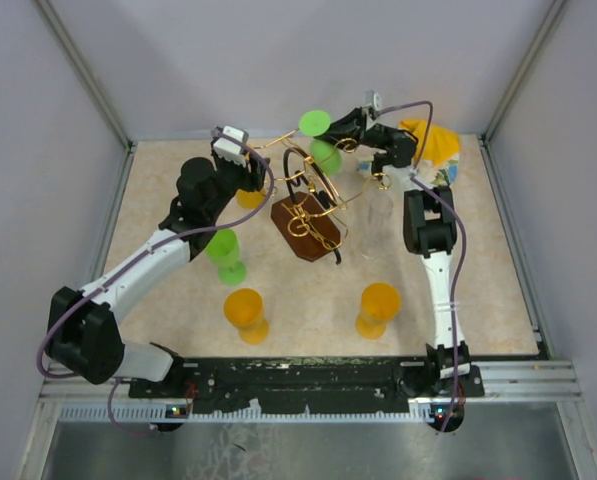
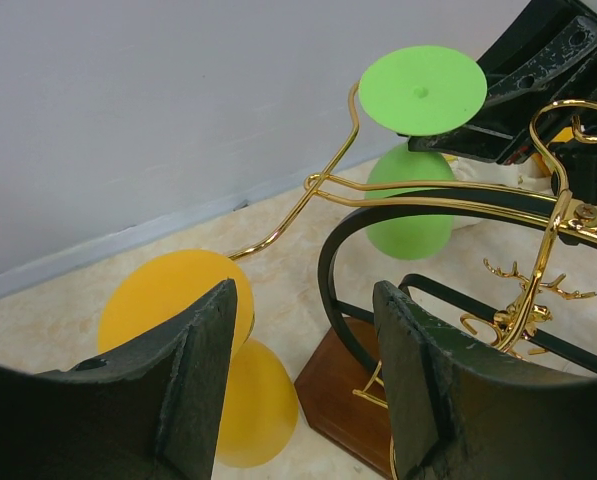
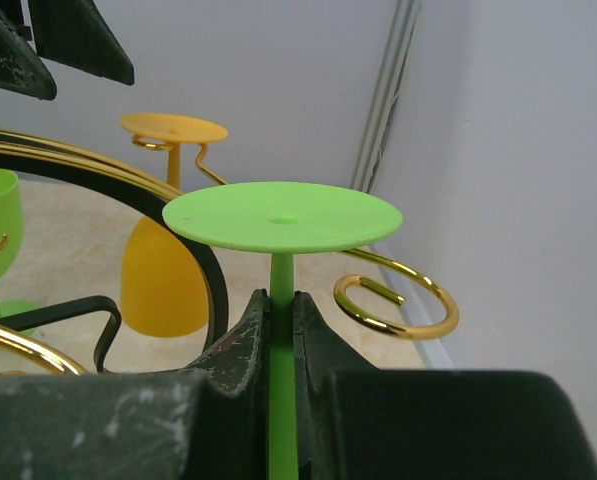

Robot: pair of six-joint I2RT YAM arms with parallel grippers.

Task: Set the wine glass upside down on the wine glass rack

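Observation:
The gold wire loop (image 3: 395,303) is empty, to the right in the wrist view. My right gripper will next move outward, lower the foot onto it and release.
My right gripper (image 3: 282,300) is shut on the stem of a green wine glass (image 3: 281,217), held upside down with its foot on top. In the top view this glass (image 1: 318,135) is at the far side of the gold wire wine glass rack (image 1: 308,200), next to my right gripper (image 1: 343,130). The left wrist view shows its foot (image 2: 423,88) above the rack's arms (image 2: 428,190) and its bowl below them. I cannot tell whether it rests on the rack. My left gripper (image 2: 303,330) (image 1: 233,145) is open and empty, left of the rack.
An orange glass (image 2: 178,300) hangs upside down on the rack's left arm. A green glass (image 1: 225,255) and two orange glasses (image 1: 245,312) (image 1: 378,308) stand on the table in front. A clear glass (image 1: 378,215) and a yellow object (image 1: 433,145) are on the right. Walls enclose the table.

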